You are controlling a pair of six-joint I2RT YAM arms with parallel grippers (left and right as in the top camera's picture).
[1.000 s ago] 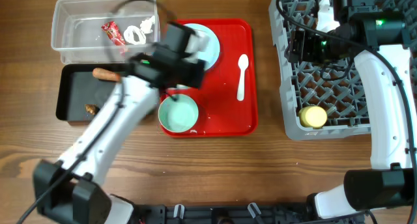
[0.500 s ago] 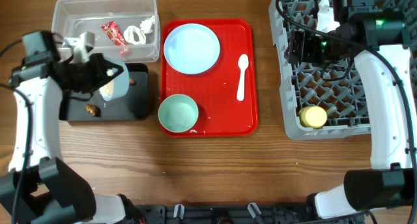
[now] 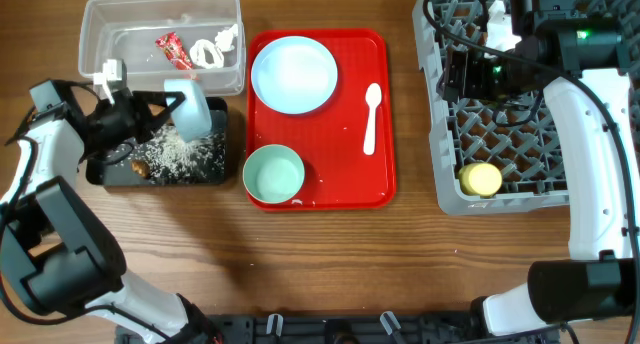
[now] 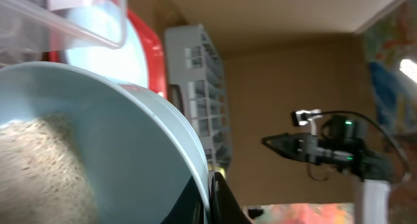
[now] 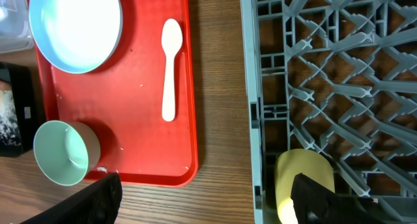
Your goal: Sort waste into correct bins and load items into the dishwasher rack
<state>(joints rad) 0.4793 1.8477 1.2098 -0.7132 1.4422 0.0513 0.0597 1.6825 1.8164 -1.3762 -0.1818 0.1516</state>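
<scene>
My left gripper swings to the red tray's middle (image 3: 325, 131) next. It then turns the light blue bowl (image 3: 192, 108) upright, lowers it and releases the bowl's rim, as that spot is bare beside the spoon.
My left gripper (image 3: 163, 110) is shut on the rim of the light blue bowl (image 3: 192, 108) and holds it tipped over the black tub (image 3: 172, 181). In the left wrist view the fingers (image 4: 210, 196) pinch the bowl's edge (image 4: 130, 146), and rice (image 4: 39, 165) still clings inside. Loose rice (image 3: 185, 154) and the brown lump (image 3: 140, 168) lie in the black tub. The carrot is hidden. The red wrapper (image 3: 172, 50) and white scrap (image 3: 210, 52) lie in the clear tub (image 3: 100, 34). My right gripper (image 3: 470, 72) hangs open and empty over the grey rack (image 3: 520, 114); its fingers (image 5: 212, 198) are spread wide.
The red tray (image 3: 340, 189) holds the light blue plate (image 3: 293, 75), the mint-green bowl (image 3: 273, 174) and the white spoon (image 3: 371, 117). The yellow cup (image 3: 480, 178) lies in the rack's front left corner, also in the right wrist view (image 5: 305, 178).
My left arm swung from the tray to the black tub with the blue bowl and tipped it. Rice now lies in the black tub. The right arm has not moved.
</scene>
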